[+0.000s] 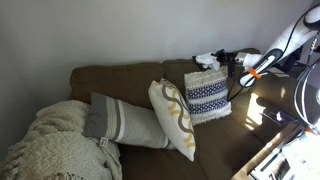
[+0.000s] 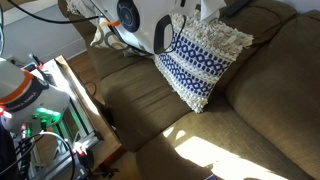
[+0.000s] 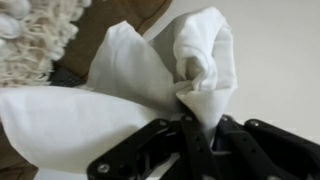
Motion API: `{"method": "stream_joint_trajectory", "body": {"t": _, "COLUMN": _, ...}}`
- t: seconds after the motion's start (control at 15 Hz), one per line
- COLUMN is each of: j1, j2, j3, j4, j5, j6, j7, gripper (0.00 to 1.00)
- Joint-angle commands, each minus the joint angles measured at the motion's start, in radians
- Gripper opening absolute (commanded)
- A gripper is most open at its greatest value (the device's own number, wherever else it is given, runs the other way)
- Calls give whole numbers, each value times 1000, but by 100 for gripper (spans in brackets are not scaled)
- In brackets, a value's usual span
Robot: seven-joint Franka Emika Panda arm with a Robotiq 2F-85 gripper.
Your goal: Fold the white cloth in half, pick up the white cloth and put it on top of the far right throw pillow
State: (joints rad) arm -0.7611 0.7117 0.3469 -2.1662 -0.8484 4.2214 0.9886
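Observation:
My gripper comes down next onto the pillow's fringed top edge (image 1: pixel 206 73) (image 3: pixel 36 58), then releases the white cloth. The bundle still hangs above it.
My gripper (image 3: pixel 197 128) is shut on the white cloth (image 3: pixel 130 80), which bunches up and billows between the black fingers in the wrist view. In an exterior view the cloth (image 1: pixel 207 60) hangs as a small white bundle just above the top edge of the far right throw pillow (image 1: pixel 207 96), a white square with navy pattern bands and a fringed edge, with the gripper (image 1: pixel 226 60) beside it. In an exterior view the pillow (image 2: pixel 203 60) leans against the sofa back, and the arm's white body hides the gripper and part of the cloth. The pillow's fringe (image 3: pixel 35 40) shows at the wrist view's upper left.
On the brown sofa (image 1: pixel 130 80) also lie a white pillow with mustard curves (image 1: pixel 172 118), a grey-and-white striped pillow (image 1: pixel 125 122) and a cream chunky-knit blanket (image 1: pixel 55 145). A stand with electronics (image 2: pixel 40 110) is beside the sofa's front.

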Motion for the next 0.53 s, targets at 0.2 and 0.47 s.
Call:
{"method": "stream_joint_trajectory", "body": {"t": 0.2, "j1": -126, "j2": 104, "j3": 263, "j4": 212, "j5": -196, "j6": 16, "j7": 69, "gripper": 3}}
{"method": "stream_joint_trajectory", "body": {"t": 0.47, "j1": 51, "j2": 119, "j3": 12, "j4": 274, "j5": -141, "j6": -4, "j7": 332, "gripper": 3}}
